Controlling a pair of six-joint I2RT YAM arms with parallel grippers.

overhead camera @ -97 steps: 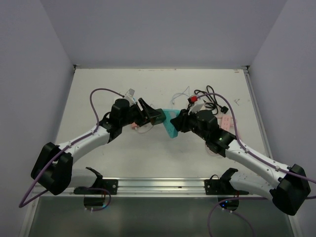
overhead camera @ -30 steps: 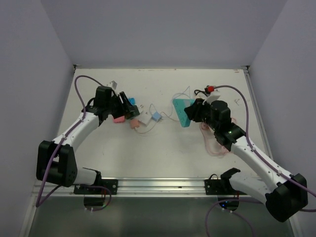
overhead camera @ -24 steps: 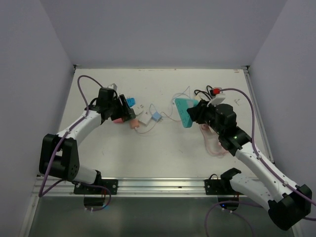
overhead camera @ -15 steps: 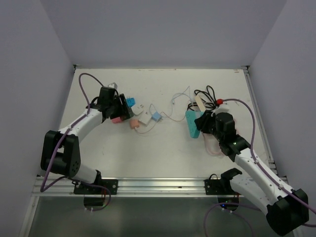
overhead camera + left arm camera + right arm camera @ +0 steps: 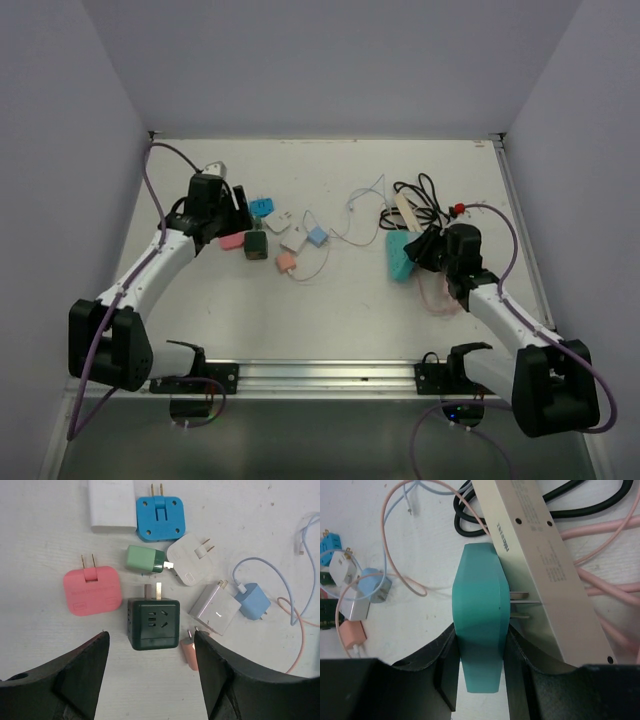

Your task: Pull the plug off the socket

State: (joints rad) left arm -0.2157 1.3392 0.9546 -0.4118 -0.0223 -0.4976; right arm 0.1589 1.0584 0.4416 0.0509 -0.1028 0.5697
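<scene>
The teal block's prongs show bare. My right gripper should next move slightly outward to the tabletop beside the beige strip and release the teal block there.
A dark green socket cube (image 5: 152,623) with two prongs lies flat on the table, also seen in the top view (image 5: 256,245). My left gripper (image 5: 150,636) is open and empty just above it, one finger on each side. My right gripper (image 5: 481,630) is shut on a teal plug block (image 5: 480,615), seen in the top view (image 5: 402,255) at the right. Its metal prongs (image 5: 522,605) point at the side of a beige power strip (image 5: 540,545). I cannot tell whether they touch it.
Around the cube lie a pink plug (image 5: 92,591), a blue plug (image 5: 161,517), a white adapter (image 5: 112,502), a light green plug (image 5: 145,560), white chargers (image 5: 216,611) and a light blue one (image 5: 252,601). A black cable (image 5: 560,500) and pink cable (image 5: 615,530) lie by the strip.
The teal block and the dark green cube have come apart. My left gripper has let the cube go onto the table. My right arm has carried the teal block right, down beside the power strip.
</scene>
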